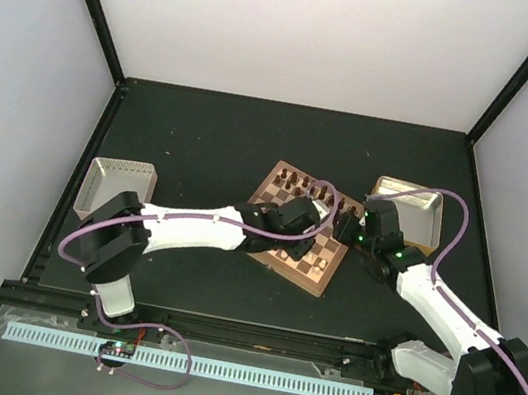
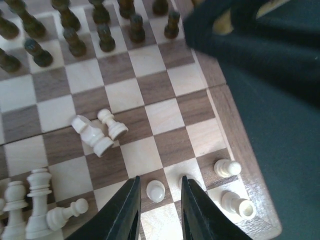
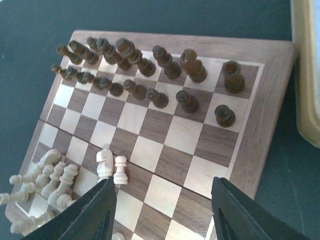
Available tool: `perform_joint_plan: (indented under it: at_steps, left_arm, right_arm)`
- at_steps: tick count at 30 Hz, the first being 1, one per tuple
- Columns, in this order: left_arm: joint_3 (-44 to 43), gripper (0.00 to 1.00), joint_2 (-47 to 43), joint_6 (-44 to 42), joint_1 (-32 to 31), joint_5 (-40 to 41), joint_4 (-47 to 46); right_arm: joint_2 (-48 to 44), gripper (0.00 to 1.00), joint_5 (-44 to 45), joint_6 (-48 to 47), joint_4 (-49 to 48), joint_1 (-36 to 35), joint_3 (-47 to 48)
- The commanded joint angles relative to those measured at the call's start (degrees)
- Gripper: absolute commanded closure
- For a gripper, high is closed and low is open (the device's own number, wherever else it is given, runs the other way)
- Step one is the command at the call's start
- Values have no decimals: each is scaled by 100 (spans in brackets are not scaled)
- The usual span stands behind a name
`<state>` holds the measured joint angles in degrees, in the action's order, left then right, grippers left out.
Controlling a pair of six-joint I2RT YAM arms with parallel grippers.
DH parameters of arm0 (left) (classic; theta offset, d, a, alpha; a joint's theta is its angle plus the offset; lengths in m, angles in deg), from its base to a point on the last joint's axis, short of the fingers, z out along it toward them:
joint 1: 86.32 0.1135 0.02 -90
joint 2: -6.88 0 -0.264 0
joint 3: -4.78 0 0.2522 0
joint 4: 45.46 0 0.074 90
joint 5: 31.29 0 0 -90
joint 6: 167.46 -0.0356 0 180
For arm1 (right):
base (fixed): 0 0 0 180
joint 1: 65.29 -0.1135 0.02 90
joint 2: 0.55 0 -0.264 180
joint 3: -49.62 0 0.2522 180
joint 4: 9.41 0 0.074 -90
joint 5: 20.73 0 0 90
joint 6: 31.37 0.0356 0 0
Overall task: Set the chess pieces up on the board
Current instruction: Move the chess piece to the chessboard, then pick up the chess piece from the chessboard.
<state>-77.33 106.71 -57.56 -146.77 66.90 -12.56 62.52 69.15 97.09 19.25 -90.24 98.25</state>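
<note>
The cream knight (image 3: 104, 163) lies on its side mid-board, outside my open fingers. My right gripper should next go to the left in the top view and lower onto the knight.
The board (image 1: 317, 278) lies at mid-table with dark chess pieces (image 3: 150, 65) in two rows along its far side. My left gripper (image 2: 160, 181) is low over the near right corner. Its fingers stand a little apart on either side of an upright cream pawn (image 2: 155, 190), with a gap showing on both sides. Another cream pawn and a cream rook (image 2: 227, 167) stand by the board's edge (image 2: 235, 120). A cream knight (image 3: 104, 162) and a pawn (image 3: 120, 170) lie on their sides mid-board. Other cream pieces (image 3: 50, 180) cluster at the near left, some lying down. My right gripper (image 3: 163, 182) hovers open above the board's right side, holding nothing.
A white plastic basket (image 1: 119, 184) sits left of the board and a gold-toned tray (image 1: 409, 212) at its right, just beyond my right gripper (image 1: 348, 230). The two arms meet over the board, and my left gripper (image 1: 309, 241) is close to the right one.
</note>
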Motion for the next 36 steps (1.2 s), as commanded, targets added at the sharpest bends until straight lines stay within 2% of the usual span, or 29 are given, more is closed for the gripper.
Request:
perform_joint_plan:
  at_steps: [1, 4, 9, 17, 27, 32, 36]
  left_arm:
    - [-46, 75, -638, 172, 70, 297, 26]
    - [210, 73, -1054, 456, 270, 338, -87]
    - [871, 66, -1813, 1015, 766, 140, -302]
    - [1788, 61, -2770, 1432, 1470, -421, -775]
    - [2084, 61, -2980, 1429, 1743, -774, -869]
    - [2206, 61, -3082, 1429, 1812, -793, -929]
    - [2303, 61, -3195, 1420, 1866, -798, -929]
  right_arm:
    - [300, 46, -495, -445, -77, 35, 183]
    - [679, 47, -810, -764, -61, -2, 426]
    - [1399, 48, -741, -973, 132, -325, 923]
    - [2479, 59, -458, -884, 539, -629, 1654]
    - [2778, 61, -235, -911, 677, -990, 1988]
    - [3034, 74, 285, -918, 1118, -1266, 2470]
    - [3259, 76, 589, -774, 1406, -1349, 2707]
